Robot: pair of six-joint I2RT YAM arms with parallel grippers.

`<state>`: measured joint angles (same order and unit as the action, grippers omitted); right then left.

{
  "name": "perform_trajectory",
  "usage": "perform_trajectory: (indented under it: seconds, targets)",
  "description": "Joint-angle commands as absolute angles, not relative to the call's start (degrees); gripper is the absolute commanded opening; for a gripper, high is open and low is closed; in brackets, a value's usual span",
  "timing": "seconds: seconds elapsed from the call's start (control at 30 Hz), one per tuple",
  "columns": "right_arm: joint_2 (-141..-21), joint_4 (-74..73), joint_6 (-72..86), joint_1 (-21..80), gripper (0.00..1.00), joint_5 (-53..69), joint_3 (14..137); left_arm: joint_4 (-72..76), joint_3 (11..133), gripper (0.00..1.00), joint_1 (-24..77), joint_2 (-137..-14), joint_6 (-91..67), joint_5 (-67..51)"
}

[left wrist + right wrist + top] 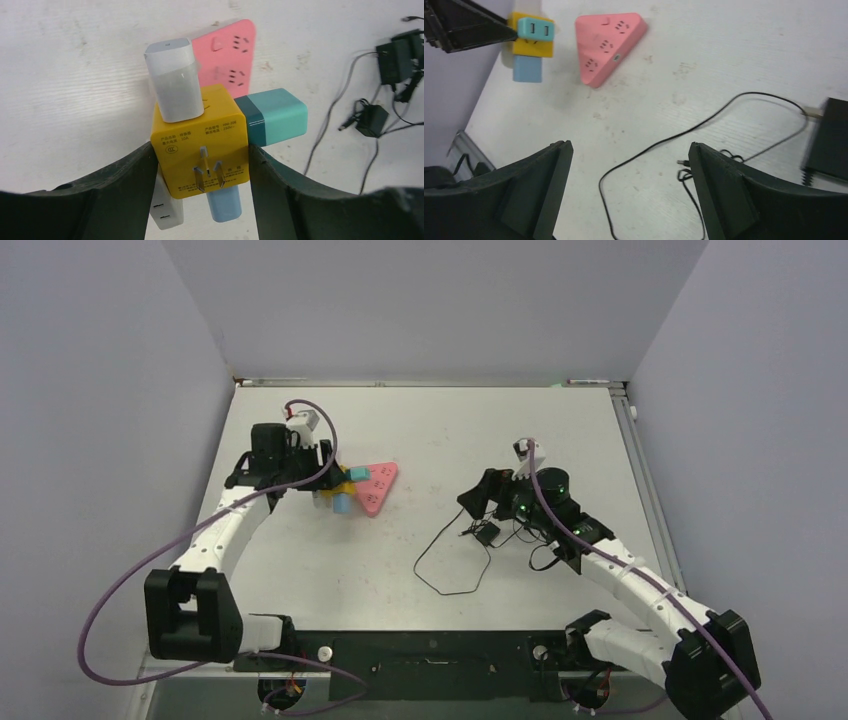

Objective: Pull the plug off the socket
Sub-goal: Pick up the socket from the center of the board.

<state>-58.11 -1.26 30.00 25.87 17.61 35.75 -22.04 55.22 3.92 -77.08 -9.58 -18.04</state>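
Observation:
I should move my right gripper to the left in the top view and close it around the teal plug's loose end, because this end faces that gripper.
The socket is a yellow cube with its metal prongs facing the left wrist camera. Several plugs sit in it: a white one on top, a teal one at the right, a light blue one and another white one underneath. My left gripper is shut on the cube's two sides, at the table's left. My right gripper stands open over a black cable and adapters on the table, right of centre, with nothing between its fingers. The right wrist view shows the cube far off.
A pink triangular power strip lies just right of the cube. Black adapters and a thin black cable lie under and beside the right gripper. The enclosure walls stand close on the left, right and back.

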Motion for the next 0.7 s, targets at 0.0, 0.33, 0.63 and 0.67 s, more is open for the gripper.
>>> perform_trajectory:
  seconds: [0.0,0.33,0.63,0.67]
  targets:
    - [-61.30,12.16,33.98,30.06,0.90,22.30,37.66,-11.18,54.25,0.32,7.03,-71.10,-13.23,-31.11]
    - [-69.29,16.24,41.33,43.93,0.90,12.31,43.02,-5.19,51.76,0.32,15.22,-68.16,-16.11,-36.94]
    - [-72.08,19.42,45.38,45.90,0.92,8.41,43.37,-4.47,52.08,0.31,18.19,-69.76,-16.75,-38.76]
    - [-72.38,19.53,45.56,45.94,0.92,8.37,43.68,-4.56,52.18,0.31,18.50,-69.90,-16.71,-38.83]
